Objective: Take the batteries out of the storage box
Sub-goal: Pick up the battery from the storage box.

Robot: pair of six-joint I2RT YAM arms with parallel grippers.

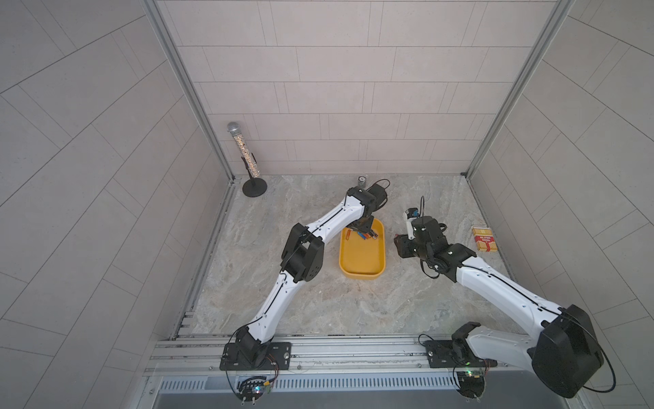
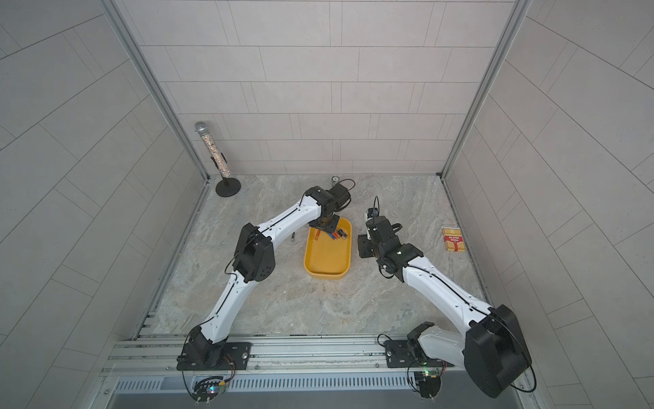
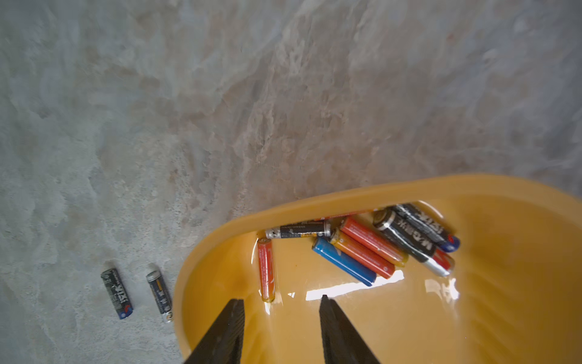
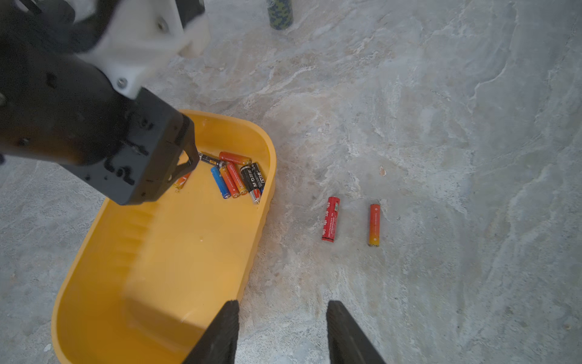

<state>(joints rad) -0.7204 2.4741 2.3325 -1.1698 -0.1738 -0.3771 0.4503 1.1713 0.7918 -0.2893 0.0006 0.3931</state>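
The robot's left gripper needs to move down to the single orange-red battery below, with its fingers open over its middle [image 2: 317, 234] [image 3: 266, 271], where both long sides of the battery are clear.
The yellow storage box [image 1: 361, 262] [image 2: 327, 263] lies mid-table between the arms. Several batteries [image 3: 362, 252] [image 4: 236, 179], orange-red, black and one blue, are bunched at its far end. One orange-red battery [image 3: 266, 269] lies apart from them. My left gripper [image 3: 281, 299] hangs inside that end, open, with nothing between its fingers and the lone cell just ahead of one fingertip. My right gripper [image 4: 283, 302] is open over bare table beside the box's long rim [image 4: 258, 239]. Two black batteries [image 3: 116, 293] [image 3: 160, 296] lie on the table outside the box. A red one [image 4: 330, 219] and an orange one [image 4: 374, 224] lie on the other side.
A small can [image 1: 361, 181] [image 4: 279, 14] stands at the back wall behind the left wrist. A glittery microphone on a black stand [image 1: 247, 155] fills the back left corner. A red-and-yellow striped packet [image 1: 484, 239] lies near the right wall.
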